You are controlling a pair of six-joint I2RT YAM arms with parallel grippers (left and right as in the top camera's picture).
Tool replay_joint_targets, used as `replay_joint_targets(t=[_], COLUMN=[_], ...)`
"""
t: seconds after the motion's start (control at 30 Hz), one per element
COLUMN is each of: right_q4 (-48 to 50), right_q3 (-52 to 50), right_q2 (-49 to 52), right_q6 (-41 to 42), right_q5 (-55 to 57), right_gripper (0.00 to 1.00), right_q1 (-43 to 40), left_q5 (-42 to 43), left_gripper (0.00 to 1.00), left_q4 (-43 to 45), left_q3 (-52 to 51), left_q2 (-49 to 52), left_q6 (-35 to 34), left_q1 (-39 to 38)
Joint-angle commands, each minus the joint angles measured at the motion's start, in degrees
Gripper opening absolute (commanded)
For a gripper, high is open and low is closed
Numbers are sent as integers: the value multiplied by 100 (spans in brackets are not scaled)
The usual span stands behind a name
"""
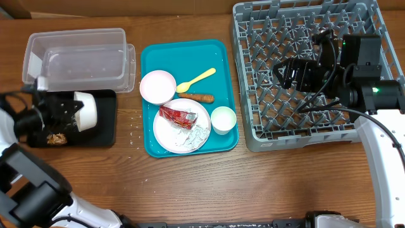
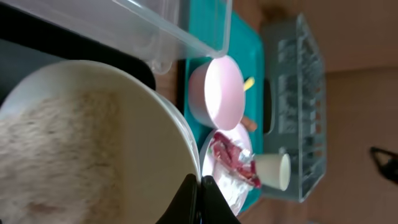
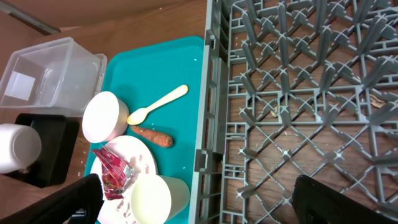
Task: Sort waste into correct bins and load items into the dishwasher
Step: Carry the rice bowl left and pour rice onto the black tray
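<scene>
My left gripper has the teal tray's clear far end (image 1: 169, 58) (image 2: 236, 38) to its right in the overhead view, so I will empty the bowl, lift it across, lower it and let it go.
My left gripper (image 1: 72, 109) is shut on the rim of a white bowl (image 1: 86, 110), which is tipped on its side over the black tray (image 1: 104, 134). In the left wrist view the fingers (image 2: 200, 198) pinch the bowl (image 2: 93, 137), and a heap of rice is still inside it, being tipped out. A brown food lump (image 1: 58, 137) lies in the black tray. The teal tray (image 1: 152, 147) carries a second bowl (image 1: 157, 86), a yellow spoon (image 1: 197, 78), a carrot stick (image 1: 197, 97), a cup (image 1: 223, 119) and a plate (image 1: 166, 132) with a red wrapper (image 1: 178, 116) and a napkin (image 1: 197, 135). My right gripper (image 1: 285, 73) hangs open over the grey dish rack (image 1: 304, 130), holding nothing.
The clear tub (image 1: 79, 60) stands behind the black tray. Loose rice grains (image 1: 132, 124) are scattered on the wood between the black tray and the teal tray. The right wrist view shows the rack's pegs (image 3: 298, 93) beside the cup (image 3: 152, 198).
</scene>
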Motion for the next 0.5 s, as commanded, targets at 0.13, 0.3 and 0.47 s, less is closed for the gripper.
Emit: replay_joint_targets(t=[0.13, 0.3, 0.47], right_q4=[17, 17, 15], right_q3=[188, 188, 188], right_q2=[13, 13, 13], right_q6=[0, 0, 0], right_q5=[28, 26, 26], right_gripper=[100, 100, 100], right_q1=[-9, -9, -9], left_q5=[2496, 3206, 3206], left_gripper=[4, 4, 4], left_q4=[308, 308, 352], left_q3=[-588, -586, -586], left_q2=[-105, -105, -105], left_q6=[319, 245, -535], left_q1=[686, 848, 859])
